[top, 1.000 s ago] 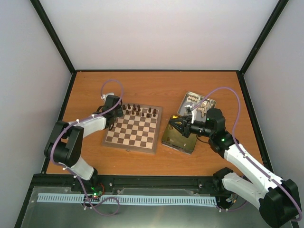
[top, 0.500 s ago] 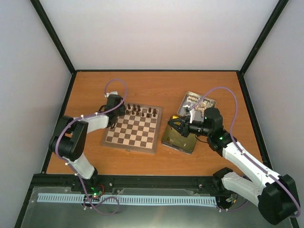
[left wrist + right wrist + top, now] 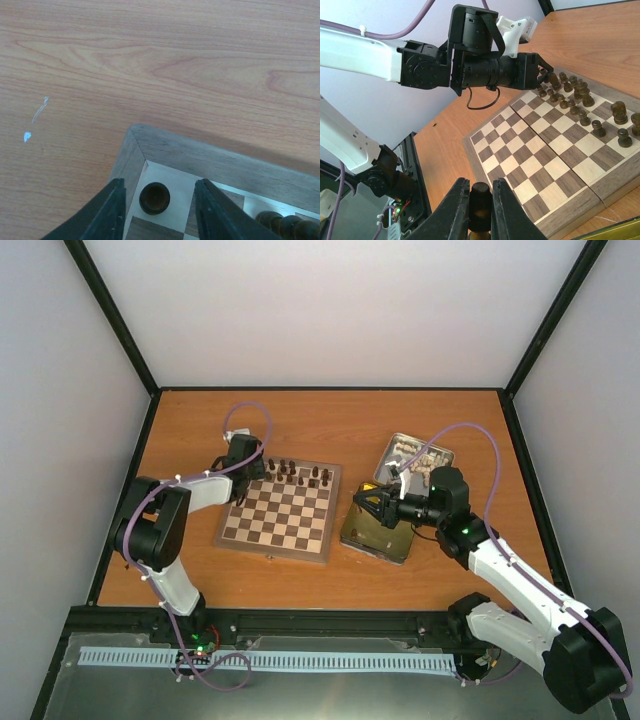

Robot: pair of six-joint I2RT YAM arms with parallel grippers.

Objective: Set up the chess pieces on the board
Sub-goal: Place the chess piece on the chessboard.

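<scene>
The empty middle of the board is below my right gripper and to the left in the top view. My right gripper needs to carry the chess piece there next, go down and let go of it.
The board (image 3: 280, 518) lies left of the table's middle, with several dark chess pieces (image 3: 292, 473) along its far rows. My left gripper (image 3: 254, 475) hovers over the board's far left corner. In the left wrist view its fingers (image 3: 114, 200) stand apart on either side of a dark piece (image 3: 154, 198), which rests upright on the cream corner square, touched by neither. My right gripper (image 3: 480, 197) is shut on a dark chess piece (image 3: 480, 204), held off the board's right edge (image 3: 365, 502).
A metal tin (image 3: 442, 455) with cream pieces sits at the back right. Its gold-lined lid (image 3: 378, 535) lies under my right gripper, beside the board. Bare wooden table (image 3: 150, 60) surrounds the board's corner. The left arm (image 3: 485, 50) reaches over the far rows.
My left gripper has moved right to the dark piece on the corner square. The right arm shifted slightly left a second ago, then held still with its piece.
</scene>
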